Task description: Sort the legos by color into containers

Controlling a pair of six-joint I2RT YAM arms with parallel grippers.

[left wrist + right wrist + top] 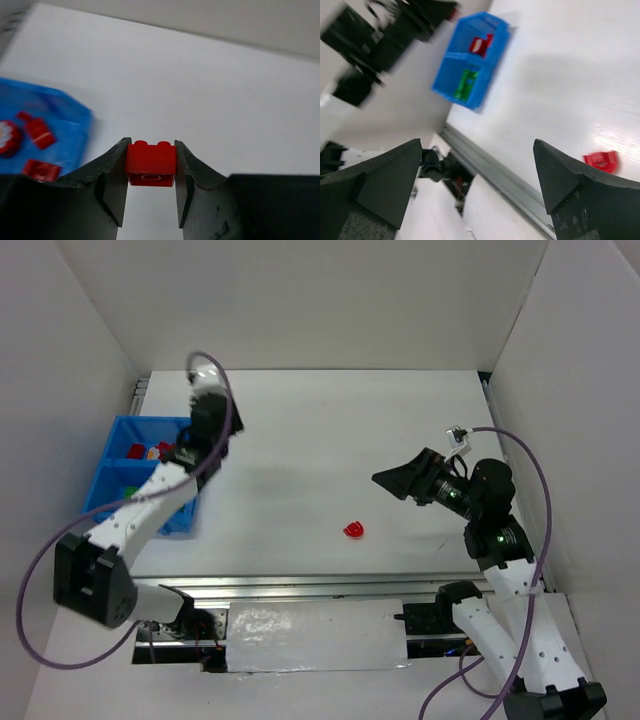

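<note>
The red lego in my left gripper goes to the left in the overhead view next, to the blue bin's far section (150, 441) (38, 132), where red legos already lie.
My left gripper (151, 150) is shut on a red lego (150, 162), held off the table by its two sides. It hangs just right of the blue bin (100, 478), beside the far compartment. That far container holds red legos (39, 132) and the near one holds green legos (466, 85). Another red lego (353, 530) lies alone on the white table, also seen in the right wrist view (601, 160). My right gripper (388, 480) stands wide open with nothing between its fingers, above the table to the right of that loose lego.
White walls (90, 330) close in the table on the left, back and right. A metal rail (300, 585) runs along the near edge in front of the arm bases. Purple cables (540, 490) loop off both arms.
</note>
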